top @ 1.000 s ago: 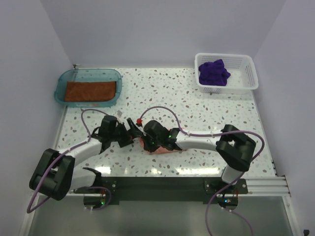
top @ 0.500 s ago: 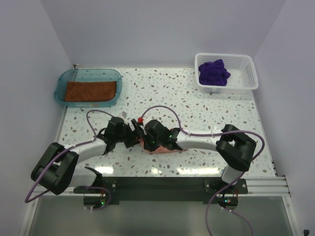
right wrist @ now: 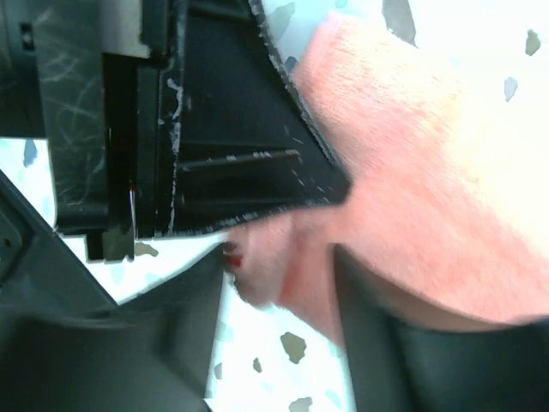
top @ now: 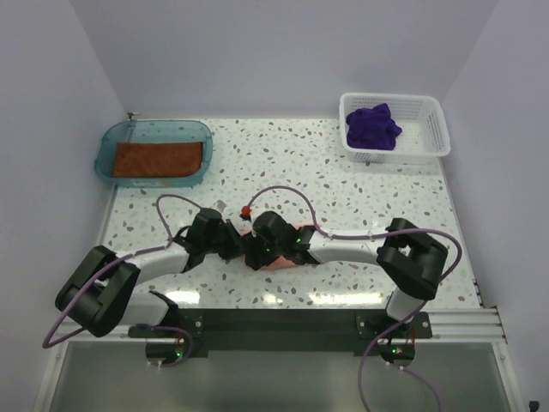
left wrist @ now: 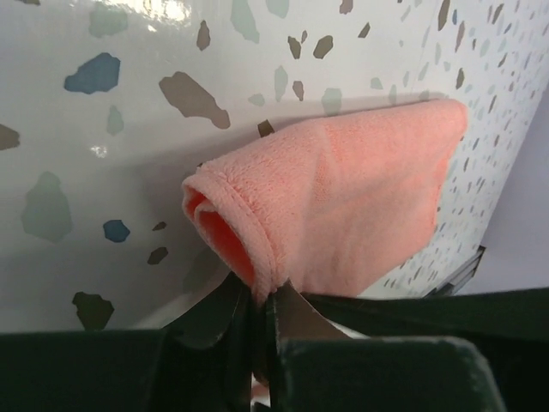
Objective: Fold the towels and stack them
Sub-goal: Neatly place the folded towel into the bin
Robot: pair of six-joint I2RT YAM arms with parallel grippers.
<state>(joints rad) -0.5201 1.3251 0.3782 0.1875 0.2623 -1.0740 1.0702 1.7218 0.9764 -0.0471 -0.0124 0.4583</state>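
Observation:
The pink towel goes onto the rust brown towel (top: 158,159) next, since that lies flat there. My left gripper rises outward, then lowers over the tray (top: 107,137) to release it.
The salmon pink towel (left wrist: 343,193) lies folded over on the table near the front, mostly hidden under the two grippers in the top view (top: 276,263). My left gripper (left wrist: 262,296) is shut on the towel's rolled hem, coming in from the left (top: 238,245). My right gripper (right wrist: 279,292) has its jaws apart, with a fold of the pink towel (right wrist: 412,172) still lying between them. The rust brown towel (top: 158,159) lies flat in the teal tray (top: 107,137). The purple towel (top: 372,127) sits bunched in the white basket (top: 433,129).
The two grippers sit almost touching at the table's front middle; the left gripper's black finger (right wrist: 223,146) fills the upper left of the right wrist view. The tray stands at the back left and the basket at the back right. Purple cables loop over both arms.
My left gripper has moved right to the pink towel and closed on its hem. My right gripper, shut on the towel before, has opened its jaws.

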